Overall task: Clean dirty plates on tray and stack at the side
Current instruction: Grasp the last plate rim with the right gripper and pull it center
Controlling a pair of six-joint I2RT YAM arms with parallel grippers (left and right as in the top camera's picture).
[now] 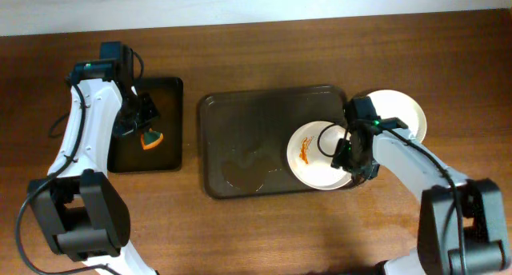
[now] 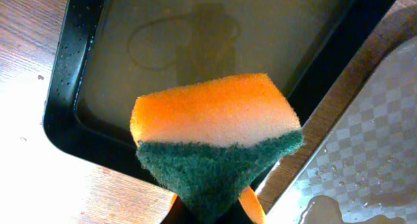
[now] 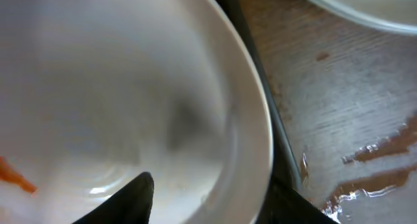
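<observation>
An orange smear dirties the plate, so next I need to swing my left gripper to it, wipe it, then return over the small black tray and release the sponge.
A white dirty plate with an orange smear lies at the right end of the large dark tray. My right gripper is open and straddles the plate's right rim, one finger over the inside and one outside. In the right wrist view the plate fills the frame between the fingers. My left gripper is shut on an orange and green sponge and holds it above the small black tray. The sponge hides most of the jaws in the left wrist view.
A clean white plate lies on the table right of the large tray, and its edge shows in the right wrist view. Water puddles lie on the wood next to the tray. A pool of liquid sits in the large tray.
</observation>
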